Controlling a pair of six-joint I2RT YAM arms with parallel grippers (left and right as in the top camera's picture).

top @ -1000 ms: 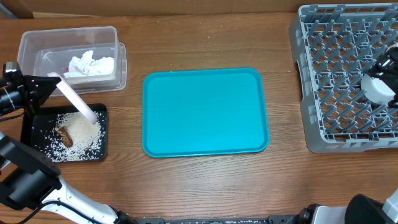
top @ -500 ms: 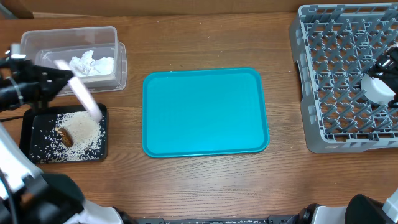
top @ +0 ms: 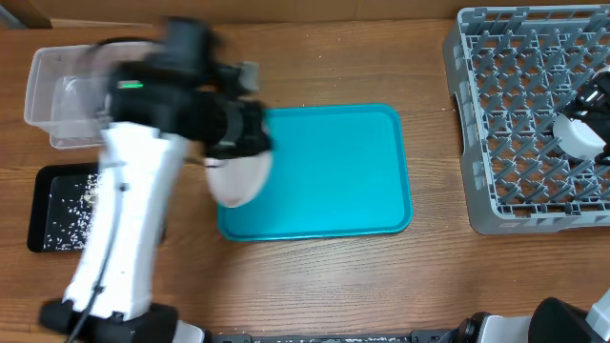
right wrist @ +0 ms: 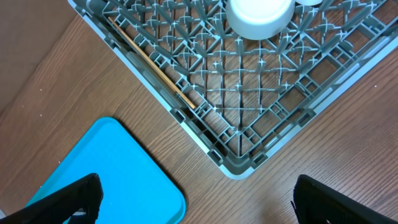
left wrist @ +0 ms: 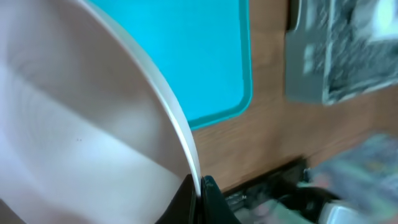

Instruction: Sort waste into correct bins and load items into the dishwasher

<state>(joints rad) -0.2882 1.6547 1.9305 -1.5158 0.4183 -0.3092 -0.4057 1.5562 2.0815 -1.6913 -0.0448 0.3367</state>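
I will move my left gripper across and down next and release the dish, because the teal tray's bare middle lies lower, to its right in the overhead view.
My left gripper is shut on the rim of a pinkish-white dish. In the overhead view the blurred left arm holds this dish over the left edge of the teal tray. The black tray holds scattered rice. The clear tub is partly hidden by the arm. My right gripper is open and empty above the table by the corner of the grey dish rack. The rack holds a white cup and chopsticks.
The teal tray shows in the left wrist view and the right wrist view. The white cup sits at the rack's right side, under the right arm. Bare wood lies between tray and rack.
My left arm has swung right from over the black tray to the teal tray's left edge, carrying the dish. The right arm has not moved.
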